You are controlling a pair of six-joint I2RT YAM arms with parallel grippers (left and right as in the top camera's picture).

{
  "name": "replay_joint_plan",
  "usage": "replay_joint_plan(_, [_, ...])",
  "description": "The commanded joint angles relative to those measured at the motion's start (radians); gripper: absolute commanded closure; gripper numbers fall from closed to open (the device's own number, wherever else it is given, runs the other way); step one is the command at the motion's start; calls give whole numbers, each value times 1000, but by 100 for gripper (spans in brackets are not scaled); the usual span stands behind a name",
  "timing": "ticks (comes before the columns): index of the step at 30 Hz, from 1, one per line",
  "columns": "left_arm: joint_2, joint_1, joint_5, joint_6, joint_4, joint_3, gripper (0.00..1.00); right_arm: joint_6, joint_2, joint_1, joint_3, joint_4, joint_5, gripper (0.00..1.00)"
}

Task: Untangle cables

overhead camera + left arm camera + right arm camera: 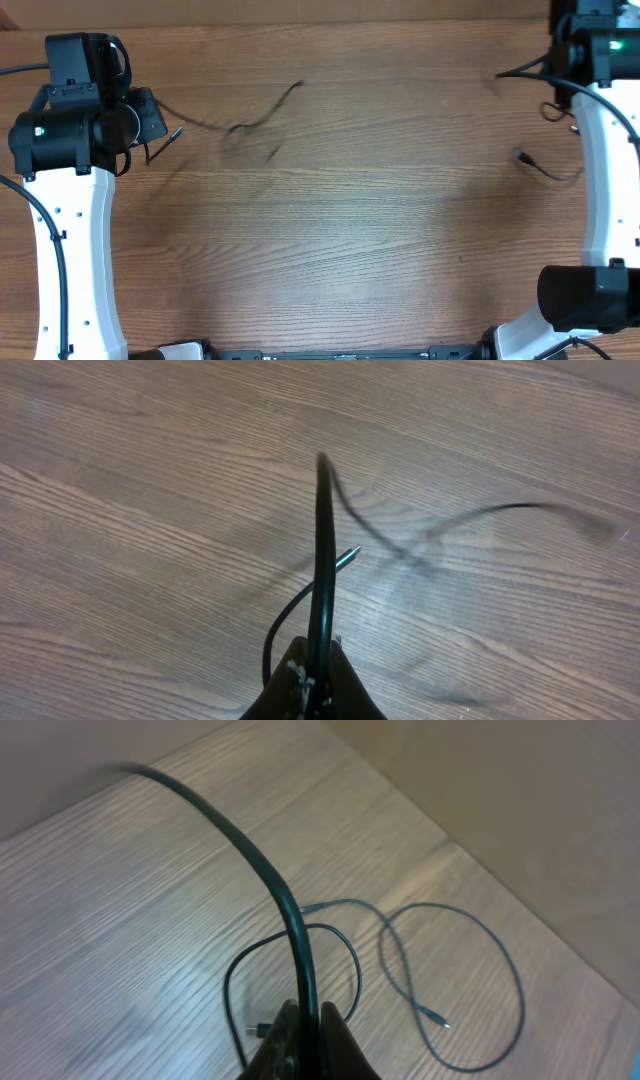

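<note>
The right gripper moves back and to the right in the overhead view next, over the loops on the wood, releasing its cable apart from the left gripper's.
My left gripper [150,118] [318,682] is shut on a thin black cable [322,560]. That cable runs from the jaws out over the table to the right [262,117] and looks blurred. Its short end with a silver plug [349,556] [176,132] hangs beside the jaws. My right gripper [556,68] [305,1032] is shut on another black cable [250,845], which stretches left [512,72]. Below it a black loop with a USB plug [257,1030] and a thinner loop [470,945] with a small plug [437,1017] lie on the wood. A plug end [523,156] lies near the right arm.
The wooden table [330,240] ends at a far edge by the right gripper [470,860]. The white left arm [75,250] and right arm [605,170] stand along the two sides. Thick black robot cables hang at both arms.
</note>
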Motion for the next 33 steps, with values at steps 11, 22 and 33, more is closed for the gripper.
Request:
replay_joint_plan(11, [-5, -58, 587, 161, -4, 17, 96, 51, -18, -154, 19, 99, 40, 96])
replay_joint_plan(22, [-5, -285, 603, 247, 75, 17, 96, 51, -17, -430, 19, 144, -245, 96])
replay_joint_plan(33, [-2, -318, 576, 245, 85, 17, 96, 47, 17, -502, 5, 101, -361, 96])
